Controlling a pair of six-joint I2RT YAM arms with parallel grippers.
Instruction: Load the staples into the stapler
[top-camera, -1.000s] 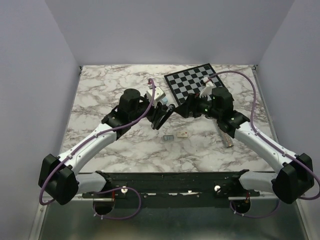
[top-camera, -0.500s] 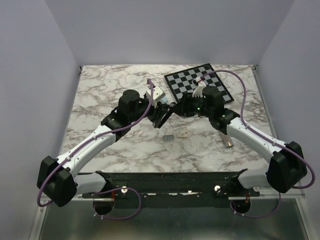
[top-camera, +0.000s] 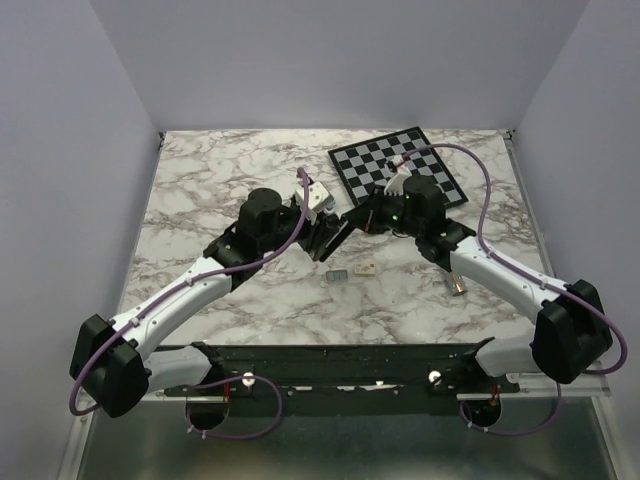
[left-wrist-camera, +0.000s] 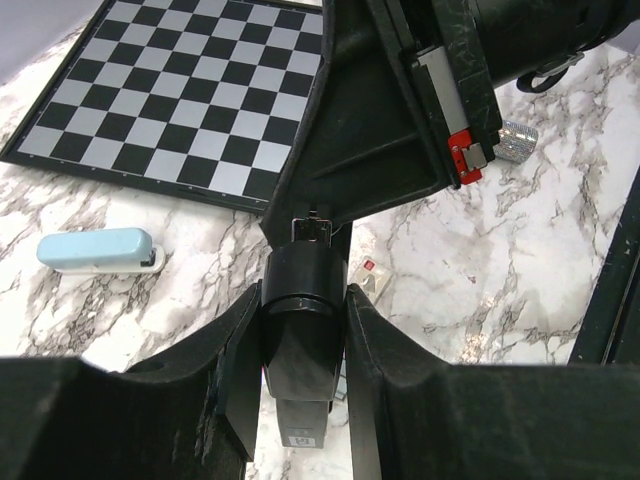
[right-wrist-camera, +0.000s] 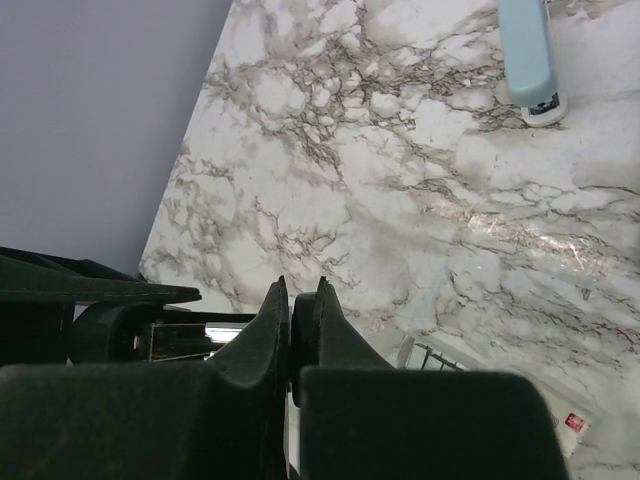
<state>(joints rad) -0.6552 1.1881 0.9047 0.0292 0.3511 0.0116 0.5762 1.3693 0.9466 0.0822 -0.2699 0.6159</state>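
Note:
The left gripper has the front end of the stapler's top arm (top-camera: 337, 242) (left-wrist-camera: 305, 340) between its fingers while the other gripper holds the stapler's lower part, so next the left gripper needs to swing left in the top view and release the top arm.
My left gripper (left-wrist-camera: 303, 295) (top-camera: 322, 228) is shut on the front end of the black stapler's top arm, held above the table's middle. The stapler's hinged top arm (left-wrist-camera: 360, 140) is not yet swung wide open, and some silver metal shows beside it. My right gripper (right-wrist-camera: 297, 290) (top-camera: 352, 217) meets the stapler from the right, its jaws nearly together on the stapler's thin lower part. The staples (top-camera: 337, 273), a small silver-grey strip, lie on the marble below the two grippers, beside a small cream box (top-camera: 365, 268).
A checkered board (top-camera: 395, 165) lies at the back right. A light blue stapler (left-wrist-camera: 95, 250) rests on the marble near the board's left edge. A clear tube of brownish beads (top-camera: 455, 281) lies to the right, under my right forearm.
My right gripper moved left to the stapler's lower part and its jaws closed from wide open. My left arm shifted slightly, still holding the stapler.

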